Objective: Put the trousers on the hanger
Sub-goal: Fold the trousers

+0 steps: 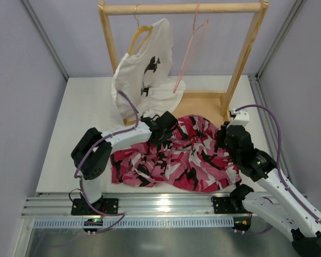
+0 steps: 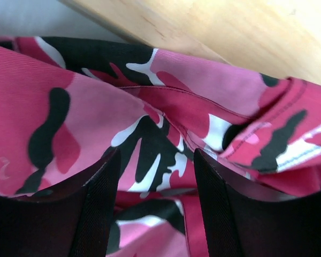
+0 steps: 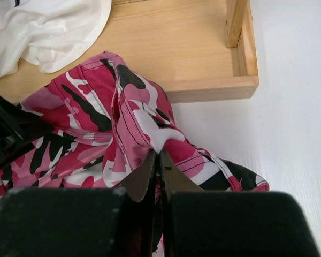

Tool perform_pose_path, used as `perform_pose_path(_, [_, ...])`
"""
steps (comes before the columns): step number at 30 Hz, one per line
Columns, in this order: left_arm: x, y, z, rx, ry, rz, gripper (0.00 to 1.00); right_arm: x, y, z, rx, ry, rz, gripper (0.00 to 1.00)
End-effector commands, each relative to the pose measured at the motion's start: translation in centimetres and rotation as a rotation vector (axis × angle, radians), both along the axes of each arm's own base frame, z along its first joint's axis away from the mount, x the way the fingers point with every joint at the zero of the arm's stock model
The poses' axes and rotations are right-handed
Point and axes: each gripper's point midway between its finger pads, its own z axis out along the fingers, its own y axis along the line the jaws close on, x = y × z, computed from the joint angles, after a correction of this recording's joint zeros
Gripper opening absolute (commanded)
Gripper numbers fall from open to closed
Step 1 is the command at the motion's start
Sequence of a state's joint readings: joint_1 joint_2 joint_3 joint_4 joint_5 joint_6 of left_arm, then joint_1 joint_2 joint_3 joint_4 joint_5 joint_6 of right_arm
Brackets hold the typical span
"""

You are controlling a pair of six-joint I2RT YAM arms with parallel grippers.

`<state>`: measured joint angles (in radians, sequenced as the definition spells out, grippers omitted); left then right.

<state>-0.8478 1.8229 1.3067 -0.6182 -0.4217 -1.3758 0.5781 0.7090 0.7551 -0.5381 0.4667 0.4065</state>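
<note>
Next, my left gripper will lower onto the seamed fold of the trousers near the rack base and close, since that fold lies unpinched between my open fingers.
The camouflage trousers (image 1: 176,155) lie crumpled on the table in front of the rack base. My left gripper (image 1: 161,130) sits low over their upper left part, its fingers (image 2: 99,198) apart, with cloth (image 2: 150,139) lying below and between them but not pinched. On the right edge of the heap, my right gripper (image 1: 224,140) is shut on a fold of the trousers (image 3: 155,136). The pink wire hanger (image 1: 188,53) hangs empty from the rack's top bar.
A wooden rack (image 1: 241,59) stands at the back, its flat base board (image 3: 171,48) touching the trousers. A white T-shirt (image 1: 144,75) hangs from a wooden hanger (image 1: 139,36) on the left, its hem draped onto the base.
</note>
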Motion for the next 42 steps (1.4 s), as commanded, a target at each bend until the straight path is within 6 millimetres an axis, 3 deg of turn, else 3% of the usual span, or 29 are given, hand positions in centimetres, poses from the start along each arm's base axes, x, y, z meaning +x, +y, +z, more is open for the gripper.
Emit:
perform_pose_path(1, [1.6, -1.5, 0.2, -0.07, -0.006, 0.074, 0.58, 0.5, 0.3, 1.8, 0.048, -0.065, 0.0, 0.04])
perform_pose_path(11, [2.7, -1.9, -2.1, -0.094, 0.008, 0.145, 0.45, 0.7, 0.7, 0.9, 0.037, -0.049, 0.018, 0.04])
perform_pose_path(18, [2.8, -2.0, -1.8, -0.091, -0.002, 0.117, 0.0, 0.8, 0.5, 0.8, 0.029, -0.05, 0.006, 0.04])
perform_pose_path(22, [2.2, -1.8, -0.4, -0.074, -0.008, 0.041, 0.0, 1.1, -1.1, 1.5, 0.002, -0.054, -0.095, 0.04])
perform_pose_path(26, [0.8, 0.8, 2.7, 0.059, -0.03, -0.112, 0.0, 1.1, -3.2, 2.7, -0.049, -0.043, -0.217, 0.04])
perform_pose_path(27, [-0.1, 3.1, 4.1, 0.132, -0.034, -0.118, 0.0, 1.2, -3.6, 3.5, -0.036, -0.063, -0.248, 0.04])
perform_pose_path(29, [-1.2, 5.2, 4.7, 0.191, -0.037, -0.128, 0.0, 0.9, -5.3, 4.9, -0.037, -0.12, -0.335, 0.04])
perform_pose_path(30, [-1.6, 6.4, 6.5, 0.199, -0.072, -0.132, 0.0, 0.9, -5.7, 5.3, -0.04, -0.136, -0.355, 0.04])
perform_pose_path(32, [-2.9, 8.2, 6.7, 0.224, -0.077, -0.138, 0.0, 1.0, -6.5, 5.9, -0.054, -0.158, -0.399, 0.04])
perform_pose_path(33, [-3.3, 8.9, 8.1, 0.22, -0.107, -0.157, 0.0, 1.1, -6.6, 6.1, -0.067, -0.153, -0.411, 0.04])
perform_pose_path(37, [-5.0, 13.0, 10.2, 0.304, -0.125, -0.165, 0.0, 1.2, -7.9, 5.9, -0.157, -0.127, -0.475, 0.04])
perform_pose_path(42, [-5.7, 17.1, 12.3, 0.346, -0.117, -0.181, 0.0, 1.4, -10.0, 6.6, -0.2, -0.126, -0.558, 0.04])
